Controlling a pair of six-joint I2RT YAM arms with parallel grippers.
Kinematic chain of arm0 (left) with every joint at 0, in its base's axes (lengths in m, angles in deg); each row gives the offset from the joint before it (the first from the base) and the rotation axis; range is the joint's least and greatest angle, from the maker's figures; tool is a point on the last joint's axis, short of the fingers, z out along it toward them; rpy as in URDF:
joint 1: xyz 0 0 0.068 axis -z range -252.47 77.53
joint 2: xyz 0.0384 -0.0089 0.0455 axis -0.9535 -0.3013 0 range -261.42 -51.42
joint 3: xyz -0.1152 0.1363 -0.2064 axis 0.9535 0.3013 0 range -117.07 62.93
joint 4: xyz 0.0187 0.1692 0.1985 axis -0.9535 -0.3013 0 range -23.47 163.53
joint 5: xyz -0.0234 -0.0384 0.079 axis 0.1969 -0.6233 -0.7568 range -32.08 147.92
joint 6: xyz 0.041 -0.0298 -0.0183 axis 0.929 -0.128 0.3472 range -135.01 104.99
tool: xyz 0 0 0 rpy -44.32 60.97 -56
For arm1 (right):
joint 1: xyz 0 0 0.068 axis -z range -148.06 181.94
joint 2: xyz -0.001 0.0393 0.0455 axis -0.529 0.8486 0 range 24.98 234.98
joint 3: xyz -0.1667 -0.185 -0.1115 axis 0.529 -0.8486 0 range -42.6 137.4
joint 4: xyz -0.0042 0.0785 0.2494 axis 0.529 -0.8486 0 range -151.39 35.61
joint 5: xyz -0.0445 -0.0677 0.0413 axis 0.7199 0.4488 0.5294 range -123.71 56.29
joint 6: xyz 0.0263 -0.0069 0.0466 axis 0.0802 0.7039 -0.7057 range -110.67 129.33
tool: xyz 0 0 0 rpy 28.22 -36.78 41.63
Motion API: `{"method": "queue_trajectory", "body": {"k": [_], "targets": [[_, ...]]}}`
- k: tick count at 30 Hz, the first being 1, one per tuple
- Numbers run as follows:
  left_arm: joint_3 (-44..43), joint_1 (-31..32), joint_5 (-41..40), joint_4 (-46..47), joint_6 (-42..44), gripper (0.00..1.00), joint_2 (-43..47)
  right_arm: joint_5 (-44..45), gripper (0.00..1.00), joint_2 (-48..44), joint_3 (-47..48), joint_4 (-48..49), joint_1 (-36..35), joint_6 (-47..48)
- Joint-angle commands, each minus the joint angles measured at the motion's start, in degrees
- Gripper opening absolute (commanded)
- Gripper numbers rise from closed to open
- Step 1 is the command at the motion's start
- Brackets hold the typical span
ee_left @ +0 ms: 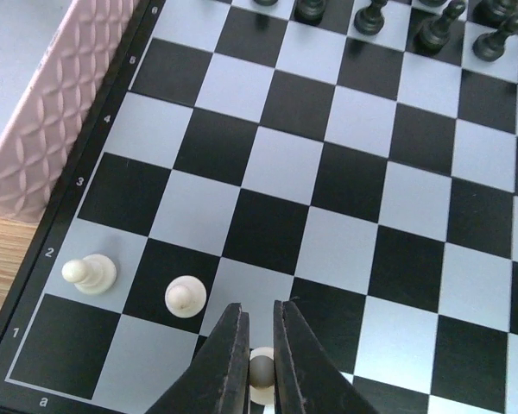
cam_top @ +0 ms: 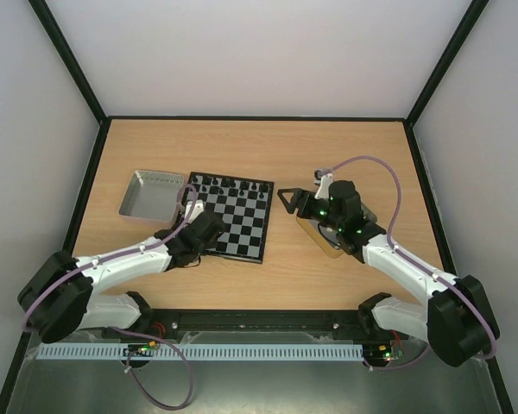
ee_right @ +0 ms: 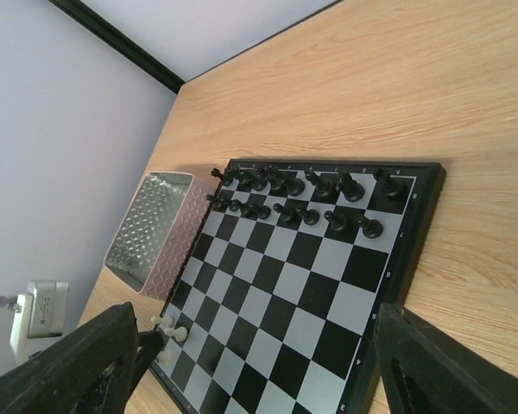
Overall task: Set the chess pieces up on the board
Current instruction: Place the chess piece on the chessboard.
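Observation:
The empty white square [ee_left: 252, 290] beside the standing pawns continues their row. I should next move my left gripper down onto it and let go of the third cream pawn [ee_left: 261, 390].
The board [cam_top: 242, 222] lies mid-table, with black pieces [cam_top: 229, 184] lined along its far edge. In the left wrist view two cream chess pieces, pawns, stand on its near-left squares [ee_left: 88, 272] [ee_left: 184, 297]. My left gripper [ee_left: 261, 307] is shut on a third cream pawn [ee_left: 261, 390], just above the board's near rows. In the top view this gripper [cam_top: 209, 235] hovers over the board's near-left corner. My right gripper [cam_top: 298, 203] hangs open and empty off the board's right edge. Its wrist view shows the board [ee_right: 328, 293] between wide-apart fingers [ee_right: 78, 371], and the two standing pawns [ee_right: 171, 328].
A grey metal tray [cam_top: 151, 191] with pink patterned sides [ee_left: 43, 112] sits against the board's left edge. A gold-sided tin [cam_top: 328, 246] lies under the right arm. Black-framed white walls enclose the table's sides and back.

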Motion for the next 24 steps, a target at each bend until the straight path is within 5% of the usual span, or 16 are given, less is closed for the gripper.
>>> {"method": "queue_trajectory", "body": {"k": [1, 24], "targets": [[2.1, 0.4, -1.8, 6.3, 0.8, 0.02, -1.5, 0.8, 0.74, 0.8, -0.7, 0.8, 0.1, -0.8], [2.9, 0.1, -6.1, 10.6, 1.2, 0.02, -9.3, 0.5, 0.74, 2.5, -1.0, 1.4, 0.1, -1.0]]}}
